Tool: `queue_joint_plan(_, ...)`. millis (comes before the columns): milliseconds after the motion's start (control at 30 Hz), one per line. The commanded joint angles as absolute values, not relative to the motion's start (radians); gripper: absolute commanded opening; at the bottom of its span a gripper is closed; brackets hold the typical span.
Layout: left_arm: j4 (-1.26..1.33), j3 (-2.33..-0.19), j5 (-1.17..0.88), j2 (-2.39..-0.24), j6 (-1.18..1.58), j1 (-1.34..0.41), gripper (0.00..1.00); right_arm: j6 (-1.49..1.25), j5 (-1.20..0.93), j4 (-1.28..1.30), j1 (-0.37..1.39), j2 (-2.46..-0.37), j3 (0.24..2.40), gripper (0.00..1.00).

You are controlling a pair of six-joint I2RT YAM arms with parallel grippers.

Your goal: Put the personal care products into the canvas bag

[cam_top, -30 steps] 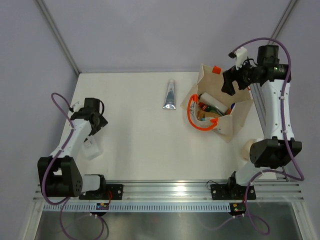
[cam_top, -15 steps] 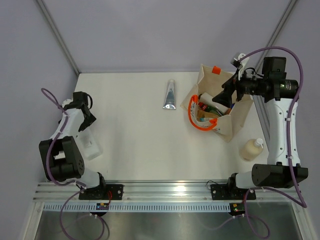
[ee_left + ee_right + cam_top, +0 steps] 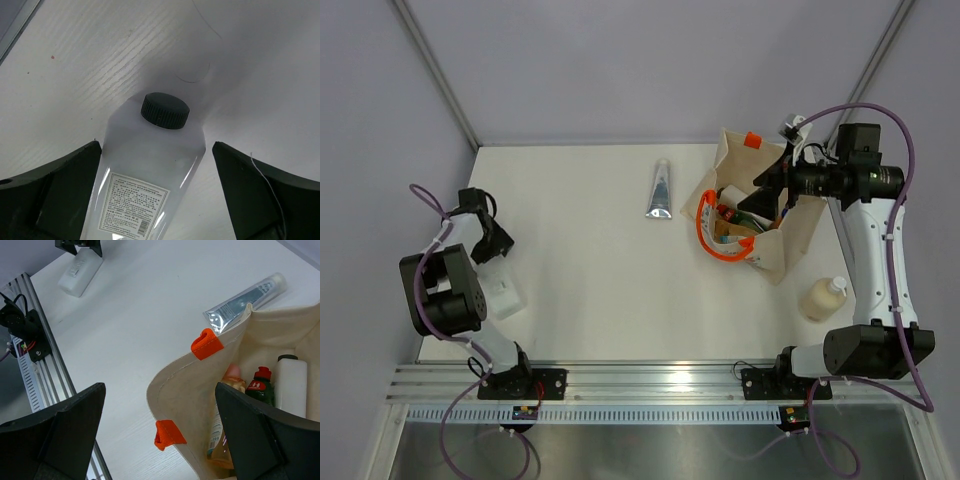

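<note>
The right gripper goes left in the top view next, onto the bottom end of my left gripper's white bottle, which lies far from the bag (image 3: 802, 226).
The canvas bag (image 3: 802, 226) stands open at the right, its orange handles (image 3: 704, 232) hanging over the left rim. Inside it I see a green bottle with a red cap (image 3: 260, 386), a white bottle with a dark cap (image 3: 291, 386) and a peach-pink bottle (image 3: 228, 385). My right gripper (image 3: 768, 190) hovers open above the bag's mouth (image 3: 200, 385), holding nothing. A silver tube (image 3: 660, 188) lies left of the bag. A cream pump bottle (image 3: 823, 297) stands near the right arm. A second white bottle (image 3: 150, 175) with a dark cap lies between the open fingers of my left gripper (image 3: 492, 250).
The table's left edge and a metal rail (image 3: 30, 385) run close to the left bottle. Grey walls meet the table at the back. The right arm (image 3: 880, 250) reaches over the table's right side next to the pump bottle.
The left arm has drawn back to the left, bringing its gripper over the lying white bottle. The right arm lifted and swung over the bag, uncovering the pump bottle.
</note>
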State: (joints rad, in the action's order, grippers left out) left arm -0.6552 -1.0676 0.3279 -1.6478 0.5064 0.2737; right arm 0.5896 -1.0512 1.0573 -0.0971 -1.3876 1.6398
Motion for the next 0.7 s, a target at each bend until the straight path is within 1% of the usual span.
queue_joint_plan(0,-0.649,-1.019,0.200,-1.690,0.486,0.293,0.99,0.587,-1.146,1.014,-0.094,-1.348,1.606,1.00)
queue_joint_plan(100,-0.618,-0.965,0.155,-1.651,0.479,0.298,0.99,0.589,-1.193,0.997,-0.094,-1.325,1.565,0.99)
queue_joint_plan(233,-0.606,-0.934,-0.019,-1.651,0.480,0.313,0.99,0.597,-1.241,0.989,-0.094,-1.307,1.531,0.99)
queue_joint_plan(333,-0.574,-0.913,-0.072,-1.654,0.479,0.314,0.99,0.594,-1.281,0.968,-0.092,-1.286,1.488,1.00)
queue_joint_plan(400,-0.548,-0.902,-0.116,-1.655,0.465,0.314,0.93,0.594,-1.293,0.953,-0.092,-1.264,1.453,1.00)
queue_joint_plan(433,-0.529,-0.897,-0.145,-1.658,0.459,0.314,0.88,0.586,-1.296,0.943,-0.092,-1.256,1.441,0.99)
queue_joint_plan(467,-0.523,-0.899,-0.156,-1.663,0.448,0.313,0.74,0.580,-1.302,0.919,-0.092,-1.238,1.412,1.00)
queue_joint_plan(533,-0.506,-0.899,-0.210,-1.663,0.437,0.313,0.58,0.569,-1.307,0.896,-0.092,-1.220,1.378,0.99)
queue_joint_plan(567,-0.494,-0.897,-0.244,-1.658,0.433,0.313,0.41,0.571,-1.307,0.881,-0.087,-1.212,1.347,1.00)
queue_joint_plan(600,-0.479,-0.893,-0.280,-1.649,0.423,0.308,0.32,0.575,-1.301,0.882,-0.081,-1.200,1.335,1.00)
queue_joint_plan(667,-0.428,-0.878,-0.395,-1.611,0.425,0.295,0.19,0.630,-1.276,0.917,-0.054,-1.189,1.316,1.00)
